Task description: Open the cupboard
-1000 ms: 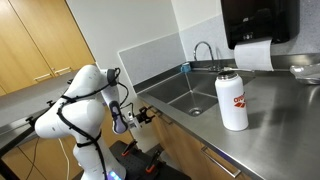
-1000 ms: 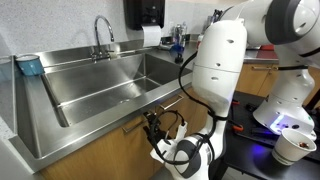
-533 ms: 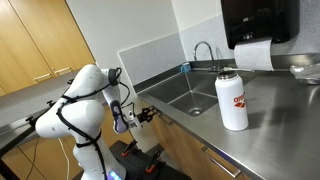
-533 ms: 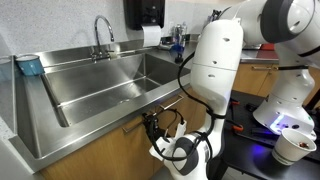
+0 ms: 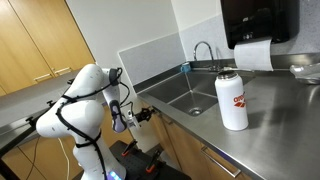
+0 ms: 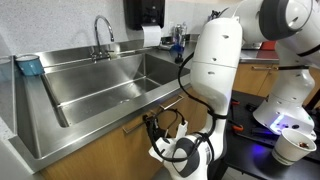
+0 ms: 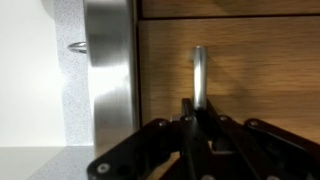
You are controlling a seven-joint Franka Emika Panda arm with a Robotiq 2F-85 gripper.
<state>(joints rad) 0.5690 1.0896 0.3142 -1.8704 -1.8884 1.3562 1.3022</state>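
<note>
My gripper has its fingers around the slim bar handle (image 6: 137, 123) (image 7: 200, 72), and the door is still shut. My gripper should next pull away from the front of the cupboard to swing the door open, then let go of the handle.
The cupboard (image 7: 250, 70) is a wooden door under the steel sink counter, with a slim metal bar handle (image 7: 200, 72). In the wrist view my gripper (image 7: 200, 115) is right at the door and its two black fingers are closed around the lower part of that handle. In both exterior views the gripper (image 5: 148, 114) (image 6: 152, 124) sits against the cupboard front (image 6: 95, 155) just below the counter edge. The handle (image 6: 137, 123) shows beside it there.
Above the cupboard runs the steel counter edge (image 7: 110, 70) with the sink (image 6: 100, 75) and faucet (image 6: 102, 30). A white bottle (image 5: 232, 100) stands on the counter. A paper towel dispenser (image 5: 258, 25) hangs on the wall. My white arm (image 6: 215, 80) fills the space in front.
The fingers have closed from wide open to nearly shut on the handle in the exterior views. The arm itself has stayed where it was.
</note>
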